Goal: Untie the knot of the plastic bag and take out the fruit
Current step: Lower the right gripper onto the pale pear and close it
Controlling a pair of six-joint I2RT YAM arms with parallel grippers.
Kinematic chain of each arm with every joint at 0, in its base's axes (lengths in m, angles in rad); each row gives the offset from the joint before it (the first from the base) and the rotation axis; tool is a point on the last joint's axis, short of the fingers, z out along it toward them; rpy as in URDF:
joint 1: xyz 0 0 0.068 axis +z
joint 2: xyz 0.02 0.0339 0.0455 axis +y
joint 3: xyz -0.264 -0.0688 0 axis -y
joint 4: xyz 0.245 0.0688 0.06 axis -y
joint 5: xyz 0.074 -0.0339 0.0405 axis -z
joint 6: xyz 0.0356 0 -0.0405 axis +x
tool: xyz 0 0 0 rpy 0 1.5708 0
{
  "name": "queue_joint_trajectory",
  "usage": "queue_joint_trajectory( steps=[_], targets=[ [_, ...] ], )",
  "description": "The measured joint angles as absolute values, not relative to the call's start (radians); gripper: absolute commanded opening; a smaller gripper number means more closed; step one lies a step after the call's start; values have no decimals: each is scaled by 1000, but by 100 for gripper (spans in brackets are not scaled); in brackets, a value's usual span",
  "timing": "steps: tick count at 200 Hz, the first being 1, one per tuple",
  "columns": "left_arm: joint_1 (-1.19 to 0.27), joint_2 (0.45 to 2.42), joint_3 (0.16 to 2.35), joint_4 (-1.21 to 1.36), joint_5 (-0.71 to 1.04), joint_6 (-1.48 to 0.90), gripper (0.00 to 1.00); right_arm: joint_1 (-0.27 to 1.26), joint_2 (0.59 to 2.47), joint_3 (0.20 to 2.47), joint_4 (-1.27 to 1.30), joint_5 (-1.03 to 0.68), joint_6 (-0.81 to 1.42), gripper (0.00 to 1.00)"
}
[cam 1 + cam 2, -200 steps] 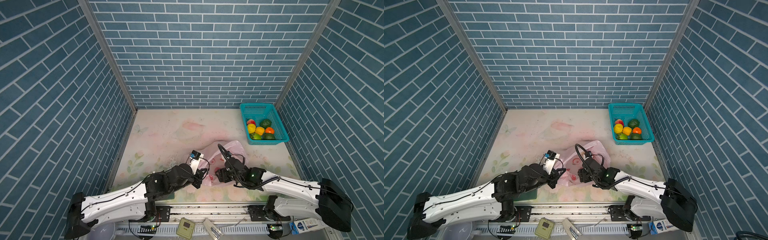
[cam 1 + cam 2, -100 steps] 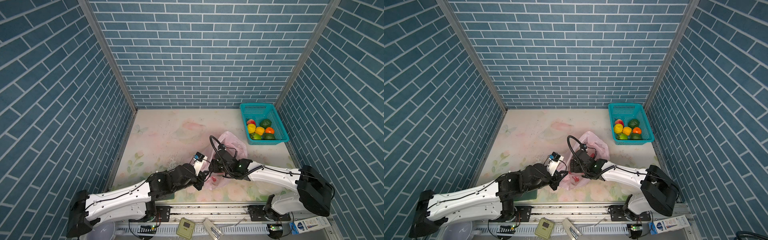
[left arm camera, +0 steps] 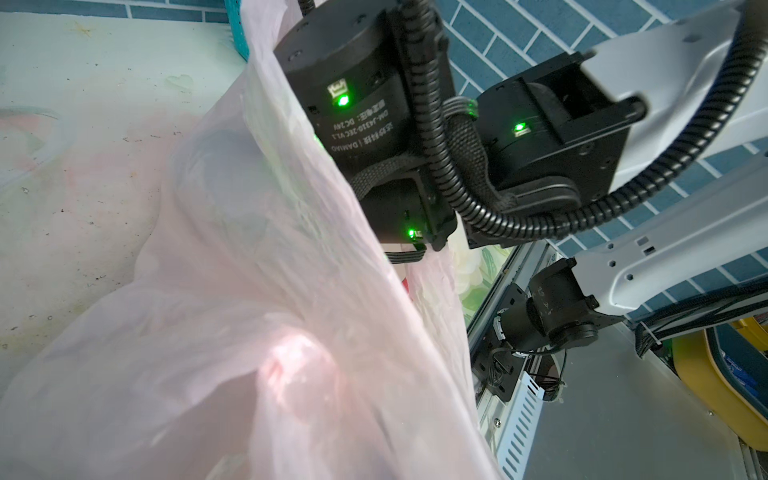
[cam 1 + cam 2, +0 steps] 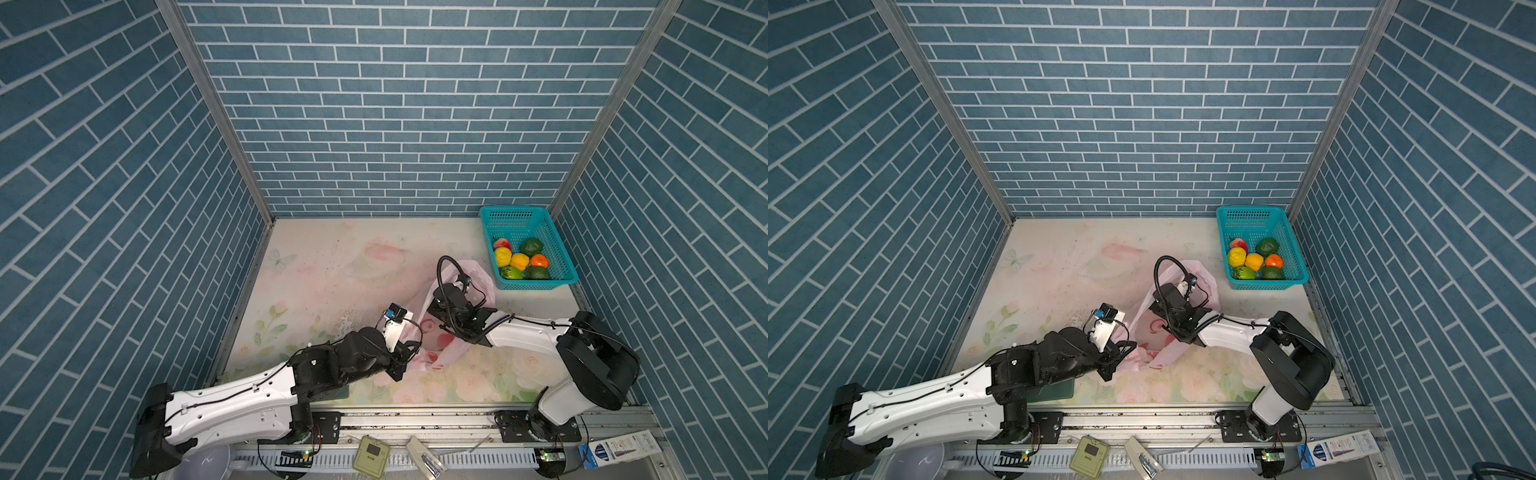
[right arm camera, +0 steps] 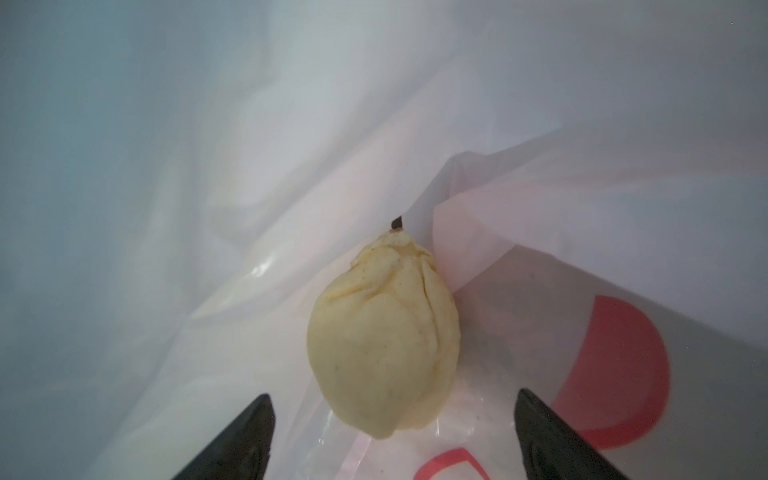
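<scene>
The pale yellow fruit's body (image 5: 385, 348) lies ahead of my right gripper, lined up between its open fingertips, so I should push deeper into the bag and close on it.
The pink plastic bag (image 4: 482, 282) (image 4: 1204, 286) lies right of centre on the table, its mouth held up. My left gripper (image 4: 410, 354) (image 4: 1126, 348) is shut on the bag's near edge; in the left wrist view the plastic (image 3: 249, 291) hides its jaws. My right arm's wrist (image 4: 453, 299) reaches into the bag. Inside, my right gripper (image 5: 393, 399) stands open, and a pale yellow fruit (image 5: 386, 340) lies just ahead between its fingertips (image 5: 257, 419), untouched. The knot does not show.
A teal basket (image 4: 557, 232) at the back right holds several fruits (image 4: 519, 262) in green, yellow, orange and red. Blue brick walls close in three sides. The metal rail (image 4: 415, 419) runs along the front edge.
My right arm has swung round and pushed its gripper deeper into the bag, its jaws opening wider. My left gripper has stayed shut on the bag's edge and shifted slightly right.
</scene>
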State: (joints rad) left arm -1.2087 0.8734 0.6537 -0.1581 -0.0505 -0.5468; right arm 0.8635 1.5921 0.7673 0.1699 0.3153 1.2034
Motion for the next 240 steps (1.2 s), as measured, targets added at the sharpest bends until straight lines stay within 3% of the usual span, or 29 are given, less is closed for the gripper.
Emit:
queue_joint_trajectory(
  steps=[113,188,240],
  targets=[
    [-1186,916,606,-88,29,-553,0,862,1813,904,269,368,1258,90],
    [-1175,889,576,-80,42,-554,0,849,1879,938,283,402,1275,54],
    [-1174,880,574,-94,39,-554,0,845,1844,929,264,379,1262,48]
  ],
)
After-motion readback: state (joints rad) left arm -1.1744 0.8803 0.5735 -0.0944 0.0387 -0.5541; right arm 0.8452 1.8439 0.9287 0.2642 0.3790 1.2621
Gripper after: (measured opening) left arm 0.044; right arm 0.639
